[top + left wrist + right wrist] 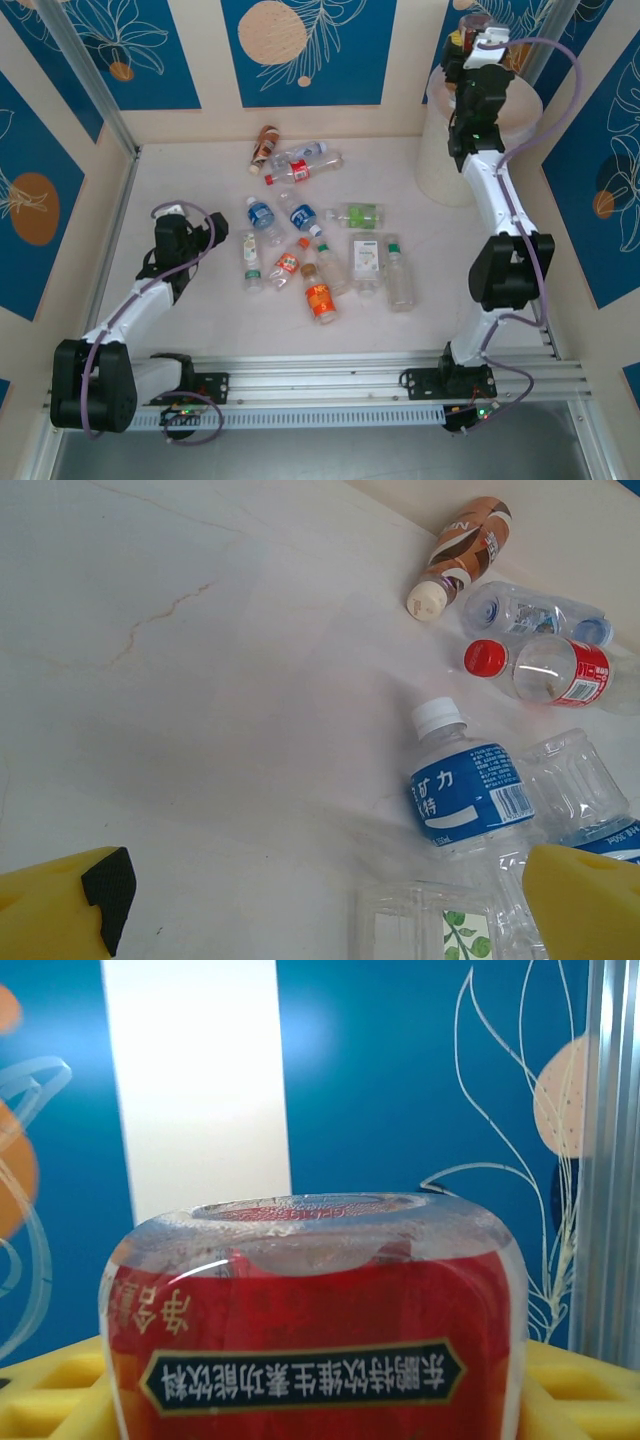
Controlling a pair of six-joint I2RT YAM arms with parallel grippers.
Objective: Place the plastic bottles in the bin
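The cream-white bin's opening [517, 112] lies below the raised fingers, so the robot's right gripper needs to tilt down into it next and let go of the red-labelled bottle there.
Several plastic bottles lie scattered mid-table, among them a brown one [264, 148], a red-labelled one [298, 170], a blue-labelled one [262, 215] and an orange-labelled one [319, 298]. My left gripper [212, 236] hangs open just left of the pile. Its wrist view has the blue-labelled bottle [470, 795] and a clear square bottle [430, 925] ahead of the yellow fingers [60, 910], with nothing between them. My right gripper [468, 45] is raised over the cream-white bin [440, 150] at the back right, shut on a red-labelled bottle [310, 1330], base outward.
Blue patterned walls close in the back and both sides. An aluminium rail [380, 385] runs along the near edge between the arm bases. Bare table [200, 680] lies left of the pile. The brown bottle [462, 552] and a red-capped bottle [545, 668] lie beyond the left gripper.
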